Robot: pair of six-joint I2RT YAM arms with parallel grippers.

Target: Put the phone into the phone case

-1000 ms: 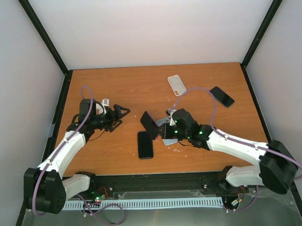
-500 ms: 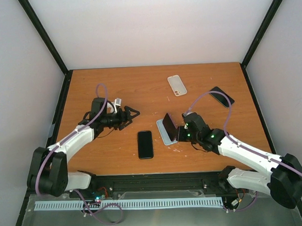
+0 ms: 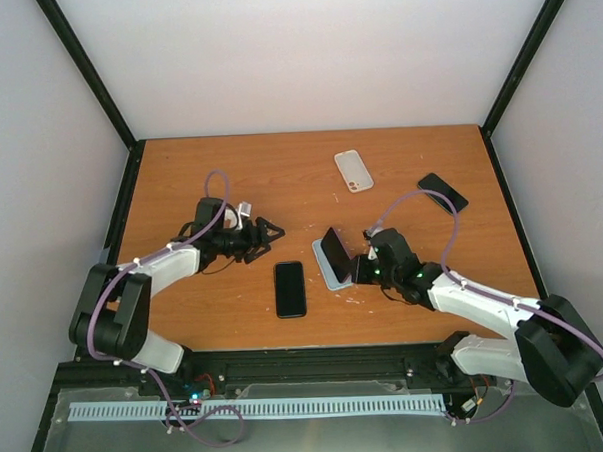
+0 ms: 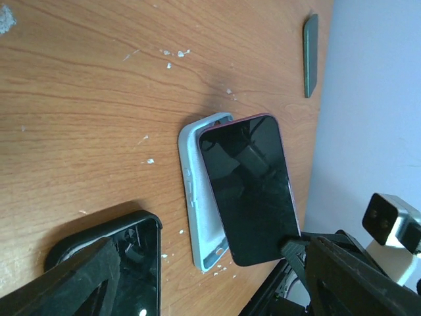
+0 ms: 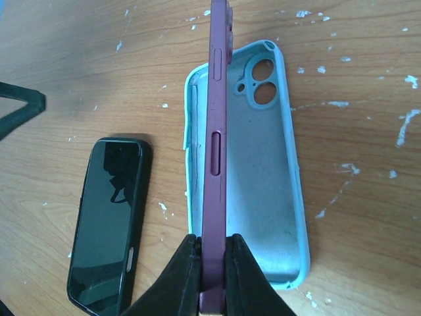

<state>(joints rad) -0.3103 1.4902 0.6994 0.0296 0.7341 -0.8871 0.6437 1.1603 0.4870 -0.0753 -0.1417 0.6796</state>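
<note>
I will next lower the tilted phone in my right gripper, low edge first, inside the open case's rim by the black phone (image 3: 322,265) (image 5: 190,158) and let it go.
The maroon phone (image 5: 216,131) stands on its long edge, tilted over the open light-blue phone case (image 5: 263,184), which lies flat on the table. My right gripper (image 5: 214,263) is shut on the phone's lower end. From above, the phone (image 3: 335,250) leans over the case (image 3: 327,273) with the right gripper (image 3: 356,267) just to its right. My left gripper (image 3: 268,230) is open and holds nothing, a short way left of the phone. In the left wrist view the phone's dark screen (image 4: 247,187) faces the left gripper (image 4: 200,263) across the case (image 4: 196,197).
A black phone in a black case (image 3: 290,289) lies face up just left of the blue case. A white case (image 3: 354,171) and another dark phone (image 3: 442,192) lie farther back on the right. White specks dot the wooden table (image 3: 179,181).
The left arm has swung right toward the phone, and its jaws have narrowed a little. The right gripper has shifted the phone to the right, over the case.
</note>
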